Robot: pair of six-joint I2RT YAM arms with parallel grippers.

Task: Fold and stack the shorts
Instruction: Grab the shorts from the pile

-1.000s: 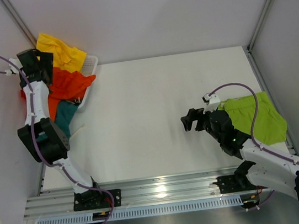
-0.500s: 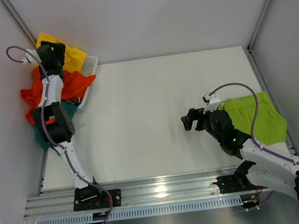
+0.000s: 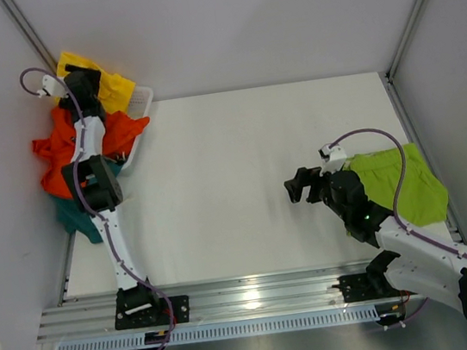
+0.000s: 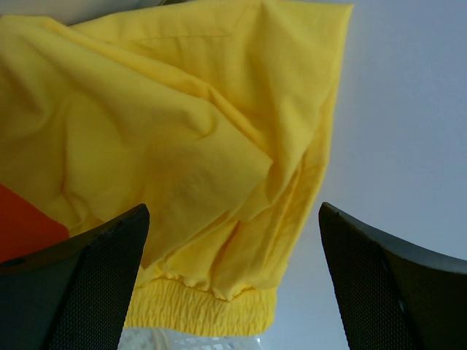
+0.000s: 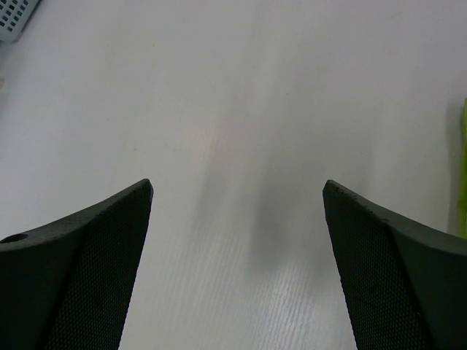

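Note:
I will next lower my left gripper onto the yellow shorts' fold beside the elastic waistband.
A heap of shorts lies in and over the basket at the table's far left: yellow shorts [image 3: 114, 88] on top at the back, orange shorts [image 3: 57, 149] below them, teal shorts [image 3: 71, 218] nearest. My left gripper [image 3: 82, 78] hovers open over the yellow shorts [image 4: 182, 138]. Their elastic waistband lies between my fingers [image 4: 95, 277], which hold nothing. A bit of the orange shorts [image 4: 22, 227] shows at the left. Lime green shorts [image 3: 405, 183] lie flat at the right edge. My right gripper [image 3: 301, 186] stands open and empty above bare table [image 5: 237, 187].
The white mesh basket [image 3: 144, 99] sits under the heap at the table's far left corner; its rim [image 4: 191, 341] shows below the waistband. A basket corner [image 5: 14, 14] and a lime green sliver [image 5: 462, 168] frame the right wrist view. Grey walls enclose the table.
My left arm has stretched out and swung its gripper from the left side of the heap to over the yellow shorts. The right arm has stayed in place.

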